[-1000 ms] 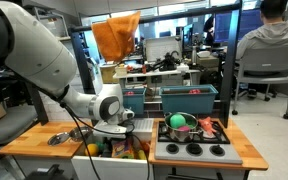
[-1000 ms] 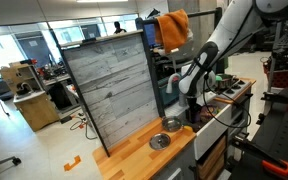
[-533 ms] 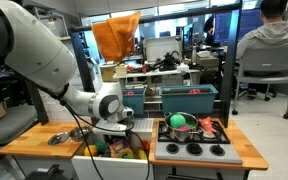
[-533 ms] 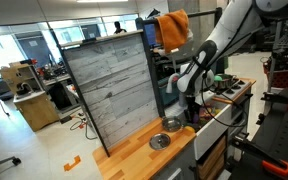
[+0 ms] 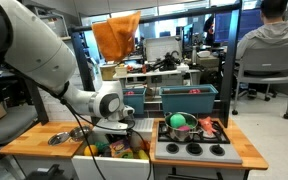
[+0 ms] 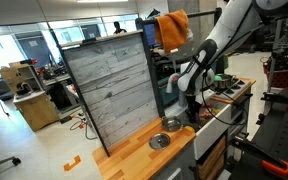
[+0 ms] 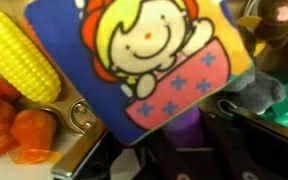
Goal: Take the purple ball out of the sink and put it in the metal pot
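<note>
Next, my gripper rises out of the sink [image 5: 94, 153], moves over the open metal pot and lowers to release, as its fingers hold the purple ball.
The wrist view shows the purple ball [image 7: 176, 122] low in the sink, half covered by a blue cloth picture of a cartoon girl [image 7: 144, 60]. My gripper [image 7: 180, 138] is shut on the ball, a dark finger [image 7: 227, 135] on each side. In both exterior views the gripper [image 5: 113, 138] [image 6: 191, 106] reaches down into the white sink [image 5: 94, 153], and the ball is hidden there. The metal pot [image 5: 168, 131] stands on the stove to the right of the sink, with a green toy [image 5: 181, 121] in it.
Toys crowd the sink around the ball: a yellow corn cob [image 7: 19, 55], orange pieces [image 7: 14, 125], a grey toy [image 7: 256, 90]. A steel bowl-like pot and a flat lid lie on the wooden counter. A tall grey-planked back panel [image 6: 109, 85] stands behind the toy kitchen.
The jaws have closed on the purple ball. The arm has barely moved over the sink.
</note>
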You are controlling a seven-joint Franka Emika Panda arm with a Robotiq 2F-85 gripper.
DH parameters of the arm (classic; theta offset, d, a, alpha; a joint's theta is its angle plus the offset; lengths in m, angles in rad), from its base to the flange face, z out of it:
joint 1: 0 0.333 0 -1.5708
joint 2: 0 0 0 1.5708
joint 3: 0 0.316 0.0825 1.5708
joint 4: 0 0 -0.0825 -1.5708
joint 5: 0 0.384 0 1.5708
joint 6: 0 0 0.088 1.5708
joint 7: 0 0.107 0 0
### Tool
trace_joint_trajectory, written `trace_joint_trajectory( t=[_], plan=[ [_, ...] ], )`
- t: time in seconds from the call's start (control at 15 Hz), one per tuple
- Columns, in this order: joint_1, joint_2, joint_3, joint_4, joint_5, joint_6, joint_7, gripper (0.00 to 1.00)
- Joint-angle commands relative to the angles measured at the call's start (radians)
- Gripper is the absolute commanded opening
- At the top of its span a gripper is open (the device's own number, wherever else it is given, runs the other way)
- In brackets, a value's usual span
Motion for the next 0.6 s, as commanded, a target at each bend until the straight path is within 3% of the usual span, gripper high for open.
trace_joint_trajectory(
  t=[0.0,0.53],
  plan=[
    [-0.045,-0.16,0.034,-0.227,0.023,0.082,-0.032,0.06],
    [-0.191,-0.376,0.106,-0.551,0.141,0.191,-0.067,0.06]
  ],
)
